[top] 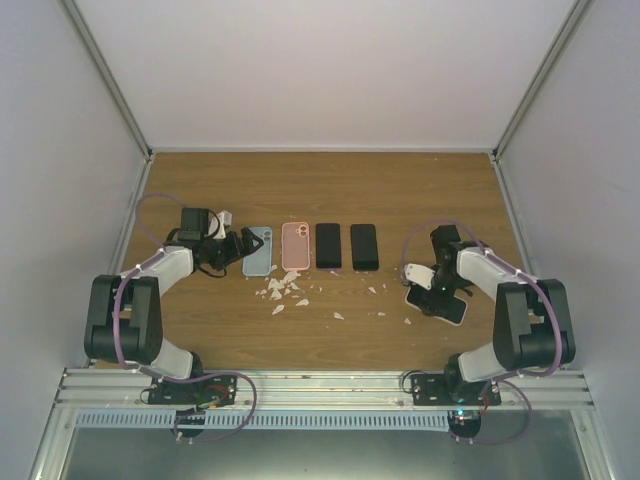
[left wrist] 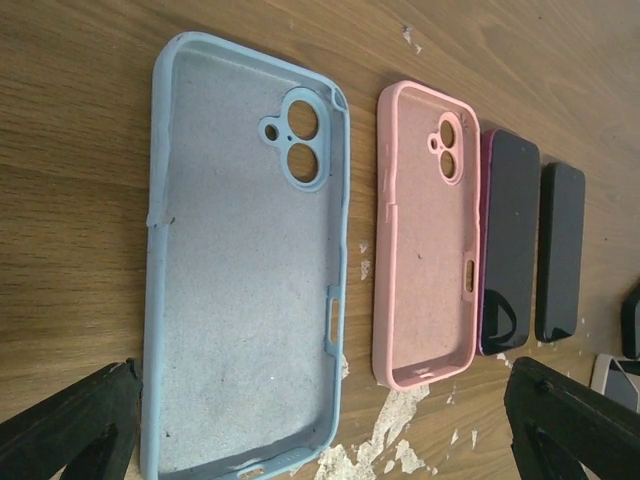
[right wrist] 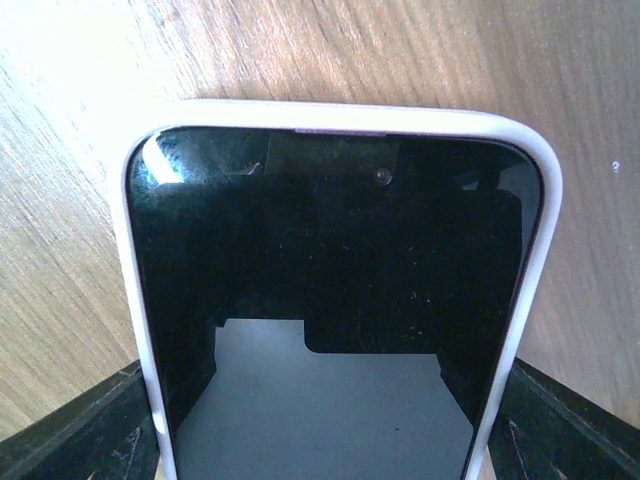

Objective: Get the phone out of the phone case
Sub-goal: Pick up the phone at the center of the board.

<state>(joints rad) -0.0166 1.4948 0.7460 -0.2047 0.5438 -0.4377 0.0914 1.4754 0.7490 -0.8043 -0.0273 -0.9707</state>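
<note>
My left gripper rises and swings to the right in the top view next, tilting toward the white phone case (top: 453,310), since that case holds the phone.
A phone (right wrist: 330,290) with a dark screen sits in a white phone case (right wrist: 345,115), lying flat on the wooden table at the right (top: 447,305). My right gripper (right wrist: 325,430) (top: 433,290) straddles its near end, jaws partly closed, one finger (right wrist: 80,430) against each long edge of the case, gripping it. My left gripper (left wrist: 320,430) (top: 236,250) hovers wide open over the near end of an empty blue case (left wrist: 240,260), holding nothing.
In a row across the middle of the table lie the blue case (top: 258,250), an empty pink case (top: 295,246) and two bare dark phones (top: 328,245) (top: 364,246). Pale flakes (top: 285,290) are scattered on the wood in front of them. White walls enclose the table.
</note>
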